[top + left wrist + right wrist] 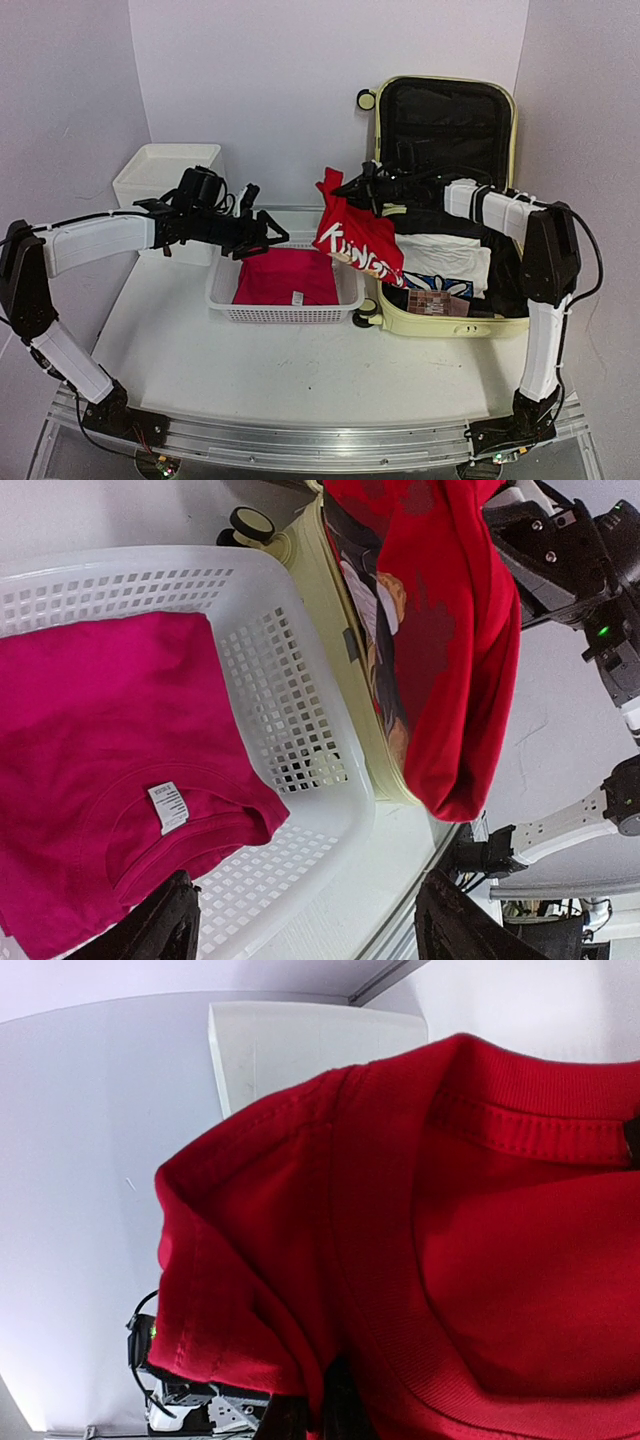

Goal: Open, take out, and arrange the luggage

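Note:
My right gripper moves down and to its left in the top view next and releases the red shirt [355, 240] atop the basket's pink shirt [286, 277], which lies there.
The pale yellow luggage [448, 322] lies open at the right, its black-lined lid [445, 115] raised. White and patterned clothes [447, 262] lie inside. My right gripper [352, 190] is shut on a red printed shirt [355, 240], which hangs above the luggage's left edge and the basket's right end. The shirt fills the right wrist view [450, 1260] and shows in the left wrist view [450, 630]. My left gripper [268, 235] is open and empty, above the white perforated basket [285, 312]. A folded pink shirt [285, 276] lies in the basket [300, 680].
A white plastic drawer box [165, 178] stands at the back left behind my left arm. Walls close in at the back and both sides. A patterned brown item [432, 300] lies at the luggage's front.

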Controlling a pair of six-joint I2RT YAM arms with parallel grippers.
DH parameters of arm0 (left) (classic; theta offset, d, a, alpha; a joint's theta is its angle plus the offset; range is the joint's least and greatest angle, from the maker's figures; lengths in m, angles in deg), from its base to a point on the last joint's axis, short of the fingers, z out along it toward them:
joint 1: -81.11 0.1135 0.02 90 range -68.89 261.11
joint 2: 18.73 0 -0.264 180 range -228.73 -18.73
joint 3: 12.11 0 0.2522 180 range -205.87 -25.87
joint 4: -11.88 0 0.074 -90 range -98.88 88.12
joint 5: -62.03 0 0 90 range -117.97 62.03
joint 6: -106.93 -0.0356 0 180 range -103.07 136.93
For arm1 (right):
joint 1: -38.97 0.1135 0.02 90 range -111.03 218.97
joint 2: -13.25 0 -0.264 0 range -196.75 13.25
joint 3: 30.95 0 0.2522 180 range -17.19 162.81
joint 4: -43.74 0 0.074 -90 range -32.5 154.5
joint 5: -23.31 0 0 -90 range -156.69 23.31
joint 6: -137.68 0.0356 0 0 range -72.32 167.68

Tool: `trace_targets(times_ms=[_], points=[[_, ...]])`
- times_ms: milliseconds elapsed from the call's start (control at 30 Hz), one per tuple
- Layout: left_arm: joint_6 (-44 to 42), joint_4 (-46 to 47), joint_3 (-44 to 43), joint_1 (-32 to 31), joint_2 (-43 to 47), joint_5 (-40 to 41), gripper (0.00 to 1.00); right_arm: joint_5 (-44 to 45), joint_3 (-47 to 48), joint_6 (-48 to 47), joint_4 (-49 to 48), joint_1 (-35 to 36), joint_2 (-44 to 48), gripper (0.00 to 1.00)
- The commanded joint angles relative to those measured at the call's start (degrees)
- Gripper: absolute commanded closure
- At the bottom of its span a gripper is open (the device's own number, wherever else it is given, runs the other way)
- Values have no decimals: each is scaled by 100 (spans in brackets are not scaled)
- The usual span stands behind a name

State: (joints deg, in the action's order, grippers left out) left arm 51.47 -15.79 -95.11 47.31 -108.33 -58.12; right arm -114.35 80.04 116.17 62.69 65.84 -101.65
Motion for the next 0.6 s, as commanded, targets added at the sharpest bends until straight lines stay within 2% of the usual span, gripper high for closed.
trace_targets(times_ms=[0, 333, 567], points=[[-17, 213, 238, 210, 471, 109, 25, 298, 561, 194, -296, 362, -336, 100], [35, 244, 948, 575, 1046, 158, 25, 776, 1294, 416, -445, 977, -1321, 100], [-15, 168, 1343, 796, 1512, 194, 24, 1475, 1756, 830, -924, 1426, -2124, 100]])
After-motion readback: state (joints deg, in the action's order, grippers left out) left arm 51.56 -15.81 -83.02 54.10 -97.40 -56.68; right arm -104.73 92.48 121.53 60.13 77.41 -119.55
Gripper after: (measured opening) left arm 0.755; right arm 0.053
